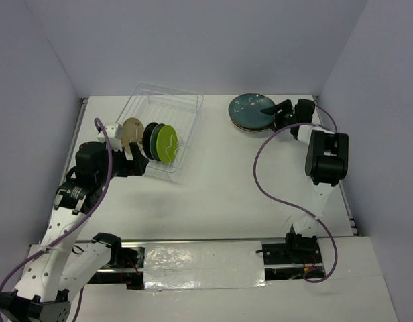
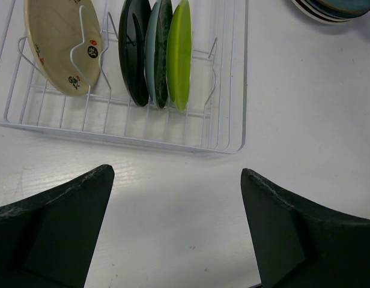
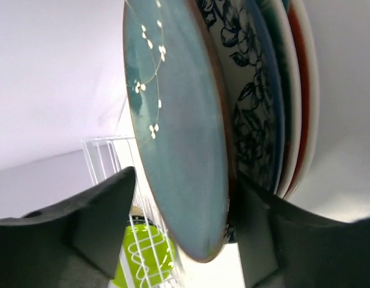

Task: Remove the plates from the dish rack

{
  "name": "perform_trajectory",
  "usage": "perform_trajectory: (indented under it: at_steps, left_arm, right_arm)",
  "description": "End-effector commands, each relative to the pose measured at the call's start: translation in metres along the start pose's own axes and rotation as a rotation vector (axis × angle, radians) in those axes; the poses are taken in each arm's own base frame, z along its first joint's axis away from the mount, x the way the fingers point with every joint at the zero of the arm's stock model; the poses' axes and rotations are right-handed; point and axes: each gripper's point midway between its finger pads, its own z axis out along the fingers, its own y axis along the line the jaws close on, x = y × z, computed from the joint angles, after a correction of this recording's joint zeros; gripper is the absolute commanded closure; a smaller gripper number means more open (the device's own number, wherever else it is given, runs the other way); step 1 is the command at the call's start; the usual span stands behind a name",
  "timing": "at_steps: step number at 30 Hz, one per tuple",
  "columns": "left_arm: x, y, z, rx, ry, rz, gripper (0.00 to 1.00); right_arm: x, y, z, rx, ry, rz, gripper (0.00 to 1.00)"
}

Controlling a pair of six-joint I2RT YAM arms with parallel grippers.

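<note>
My left gripper is about to move outward, turn and go down, and it should then close on the lime green plate's upper rim (image 1: 160,134) (image 2: 175,57). This plate ends the row.
The dish rack (image 1: 193,127) stands at the back left, holding a tan plate (image 1: 132,129), a dark plate (image 1: 151,139) and a lime green plate (image 1: 167,143) on edge. The left wrist view shows these same plates: tan (image 2: 59,42), dark (image 2: 134,51), a teal-green one (image 2: 158,54) and lime green (image 2: 180,54). My left gripper (image 2: 176,174) hangs open over bare table just in front of the rack (image 2: 227,147). A stack of plates (image 1: 250,111) lies at the back right. My right gripper (image 3: 185,177) stands open around the rim of the stack's top dark teal plate (image 3: 179,120), one finger apart from it.
Under the teal plate lie a white-blue floral plate (image 3: 251,102) and a red-rimmed one (image 3: 302,90). White walls close in the table at the back and both sides. A purple cable (image 1: 267,174) loops over the table by the right arm.
</note>
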Motion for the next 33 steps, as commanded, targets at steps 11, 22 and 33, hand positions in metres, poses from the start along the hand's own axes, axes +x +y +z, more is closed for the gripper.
perform_trajectory:
  at_steps: [11,22,33]
  left_arm:
    - [-0.006,0.000,0.004,0.003,-0.019,0.019,0.01]
    - [-0.015,0.031,0.009,-0.191,0.002,-0.025,0.01]
    - [-0.052,-0.002,0.050,-0.299,0.119,-0.001,0.02]
  right_arm:
    - [-0.019,0.007,-0.040,0.332,-0.019,-0.208,0.00]
    - [-0.015,0.006,-0.081,0.437,-0.091,-0.290,0.00]
    - [0.102,0.129,-0.195,0.159,-0.244,-0.812,0.00]
